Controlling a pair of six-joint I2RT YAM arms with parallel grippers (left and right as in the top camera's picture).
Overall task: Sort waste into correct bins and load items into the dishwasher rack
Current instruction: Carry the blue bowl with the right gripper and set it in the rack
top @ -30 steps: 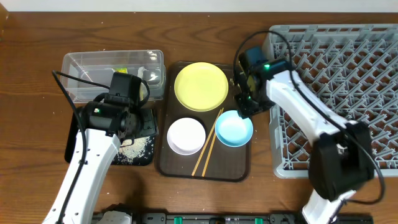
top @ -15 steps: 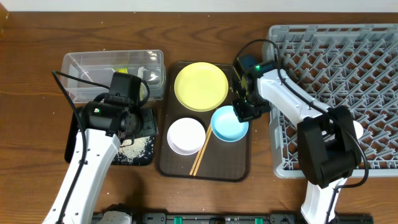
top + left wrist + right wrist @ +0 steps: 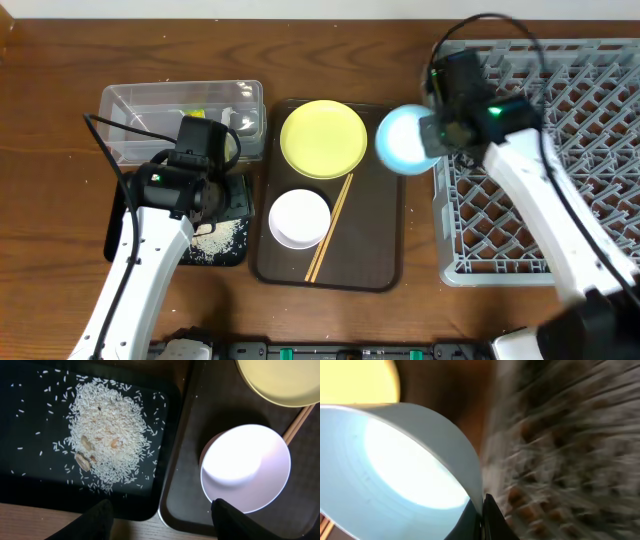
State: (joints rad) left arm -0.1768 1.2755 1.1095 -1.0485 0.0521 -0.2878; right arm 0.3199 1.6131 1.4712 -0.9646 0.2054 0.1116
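Observation:
The rack's far corner nearest the yellow plate is empty, so my right gripper will swing outward next, turn and lower the light blue bowl there to release it.
My right gripper [image 3: 436, 132] is shut on the rim of the light blue bowl [image 3: 405, 139] and holds it in the air at the left edge of the grey dishwasher rack [image 3: 560, 130]; the bowl fills the left half of the right wrist view [image 3: 395, 465]. The yellow plate [image 3: 323, 139], white bowl [image 3: 299, 218] and chopsticks [image 3: 330, 228] lie on the brown serving tray [image 3: 375, 250]. My left gripper [image 3: 160, 522] is open over the edge between the black tray [image 3: 30, 485] with its rice heap [image 3: 107, 442] and the serving tray. The clear tub [image 3: 150, 105] holds the wrapper [image 3: 194, 113].
The white bowl [image 3: 245, 467] lies just right of my left fingers. The rack takes up the right side of the table. Wooden tabletop [image 3: 60, 280] shows at the front left.
My right gripper has lifted the light blue bowl off the serving tray and carried it up and right to the rack's left edge. The left arm has not moved.

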